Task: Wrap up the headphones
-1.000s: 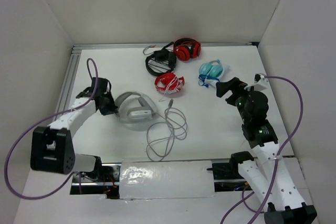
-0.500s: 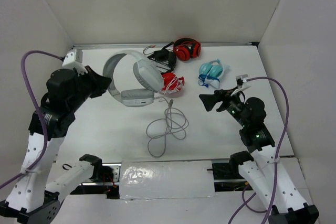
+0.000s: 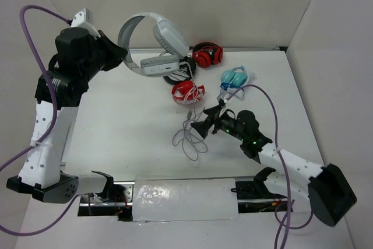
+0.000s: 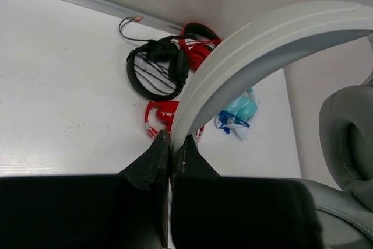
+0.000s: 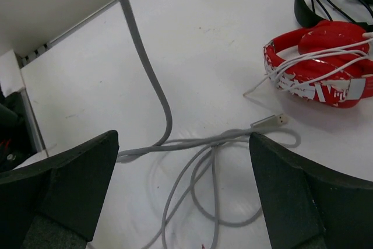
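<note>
My left gripper should bring the headphones' high-held headband down toward the cable loops and let go of it, because the loops are below the gripper and to its right in the top view.
The grey-white headphones (image 3: 152,42) hang high above the table's back left. My left gripper (image 3: 123,58) is shut on their padded headband (image 4: 245,56), and one grey earcup (image 4: 348,138) shows at the right of the left wrist view. Their thin grey cable (image 3: 189,135) runs down from them into loose loops on the table centre. In the right wrist view the cable (image 5: 198,161) lies between my open fingers, and its plug (image 5: 271,122) just past the right finger's tip. My right gripper (image 3: 205,125) is open and low, just right of the loops, and empty (image 5: 183,161).
A red pair wrapped in white cord (image 3: 187,93) lies just beyond the cable loops. A black pair (image 3: 180,69), a second red pair (image 3: 207,55) and a light blue pair (image 3: 236,78) lie at the back. White walls enclose the table.
My left arm has lifted the headphones from the table up and back, drawing the cable up. My right arm has swung down and left to the cable loops.
</note>
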